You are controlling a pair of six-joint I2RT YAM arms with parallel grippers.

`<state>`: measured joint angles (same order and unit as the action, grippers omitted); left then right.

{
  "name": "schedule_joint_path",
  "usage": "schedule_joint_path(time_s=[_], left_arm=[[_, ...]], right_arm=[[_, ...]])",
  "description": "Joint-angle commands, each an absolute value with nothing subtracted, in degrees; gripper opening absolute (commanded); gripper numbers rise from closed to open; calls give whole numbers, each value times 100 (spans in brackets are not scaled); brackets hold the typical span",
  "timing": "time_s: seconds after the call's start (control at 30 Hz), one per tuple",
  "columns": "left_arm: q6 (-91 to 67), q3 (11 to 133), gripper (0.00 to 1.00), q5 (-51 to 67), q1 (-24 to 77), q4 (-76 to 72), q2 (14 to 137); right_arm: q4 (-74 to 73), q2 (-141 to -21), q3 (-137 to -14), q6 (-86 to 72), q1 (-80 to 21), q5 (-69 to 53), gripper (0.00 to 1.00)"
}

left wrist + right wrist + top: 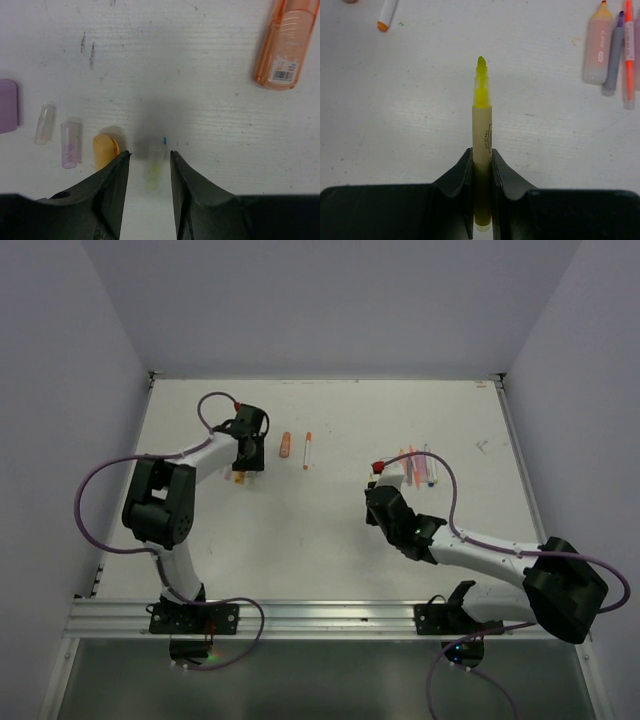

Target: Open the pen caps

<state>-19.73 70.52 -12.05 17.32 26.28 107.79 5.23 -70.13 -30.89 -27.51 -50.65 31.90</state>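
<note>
Uncapped pens already lie together, so my right gripper should move outward and down next and release the yellow highlighter [481, 120] on the bare tabletop [572, 57] beside the uncapped orange highlighter.
My left gripper [148, 152] is open just above the table, near the table's back left in the top view [245, 462]. A blurred translucent yellow cap [154, 167] lies between its jaws, touching neither. Left of it lie an orange cap [105, 150], a clear lilac-tinted cap [70, 145], a clear cap [44, 124] and a lilac cap [7, 105]. My right gripper [481, 150] is shut on an uncapped yellow highlighter [481, 120] with its tip pointing away, right of the table's middle [380, 502].
An orange highlighter [285, 45] [286, 445] and a slim orange-tipped pen [307, 450] [387, 14] lie right of the left gripper. A pink highlighter [597, 45], a lilac pen [614, 55] and an orange pen [628, 50] lie together [420, 465] beyond the right gripper.
</note>
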Motion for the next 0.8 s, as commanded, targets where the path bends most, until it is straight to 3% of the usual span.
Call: schedule_joint_path(time_s=[0.0,0.2,0.6,0.77], left_arm=[[-1986,7330,42,-1108,1775,2558,9977],[-2206,7322,52,-1072,1811,2453,8677],[-2127,6241,100,-1933,1793,2382,5943],[-2022,5758,100,-2522,1793,2487,4941]], right_arm=[[90,-7092,-3506,-2909,-4660,3296,0],[-780,-7767,-4323,-2918,-3781,2848,0],[-1502,-9702,-6011,-2479,-2629,2022,6],[-1591,-10362,-6495,-2321,-2417,2022,8]])
